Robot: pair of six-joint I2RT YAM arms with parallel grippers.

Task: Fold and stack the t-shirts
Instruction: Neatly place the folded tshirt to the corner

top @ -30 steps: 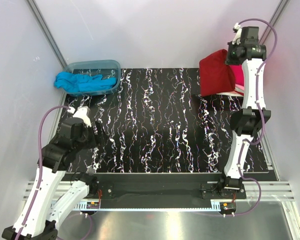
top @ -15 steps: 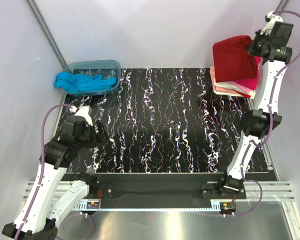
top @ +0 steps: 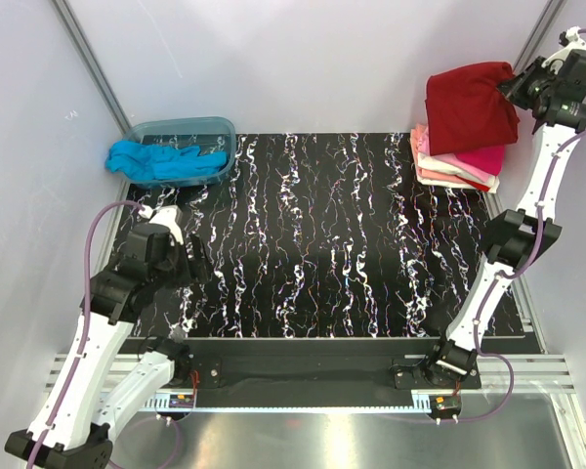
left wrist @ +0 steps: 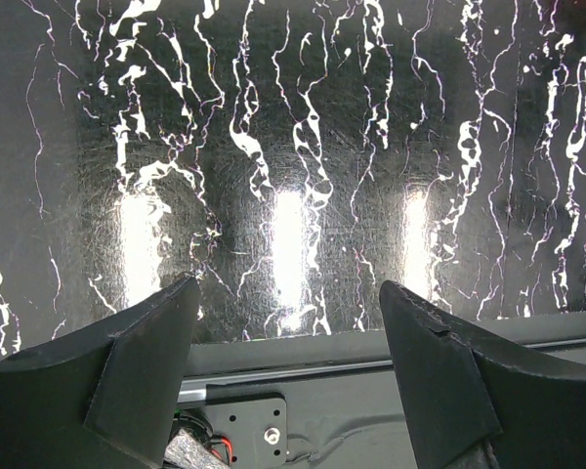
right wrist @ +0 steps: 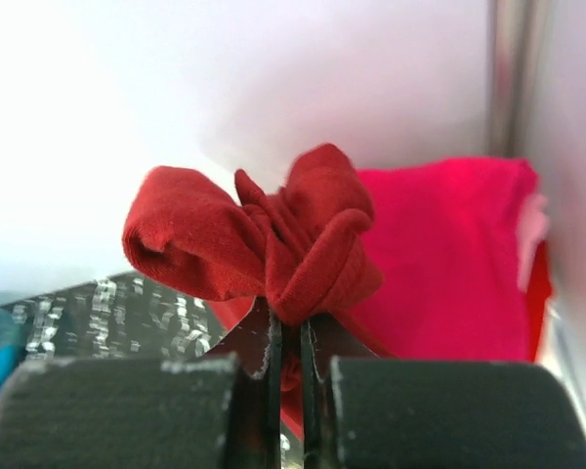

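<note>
The folded dark red t-shirt is still held raised above the magenta t-shirt, so next I lower my right gripper toward the stack (top: 468, 152) (right wrist: 447, 262) and release the dark red t-shirt's edge there.
My right gripper (top: 518, 86) is shut on the edge of the folded dark red t-shirt (top: 471, 106) and holds it raised above the stack of folded shirts (top: 459, 166) at the far right of the table. In the right wrist view the red cloth (right wrist: 273, 244) bunches between the closed jaws, with the magenta shirt (right wrist: 449, 264) behind it. The turquoise t-shirt (top: 161, 161) lies crumpled in and over the plastic tub (top: 210, 132) at the far left. My left gripper (top: 190, 262) is open and empty above the table's near left part (left wrist: 288, 293).
The black marbled table (top: 313, 234) lies between the tub and the stack. Grey walls close in on both sides. The metal base rail (top: 303, 376) runs along the near edge.
My right gripper has carried the dark red shirt up and to the right, from in front of the stack to above it. The left arm has shifted slightly.
</note>
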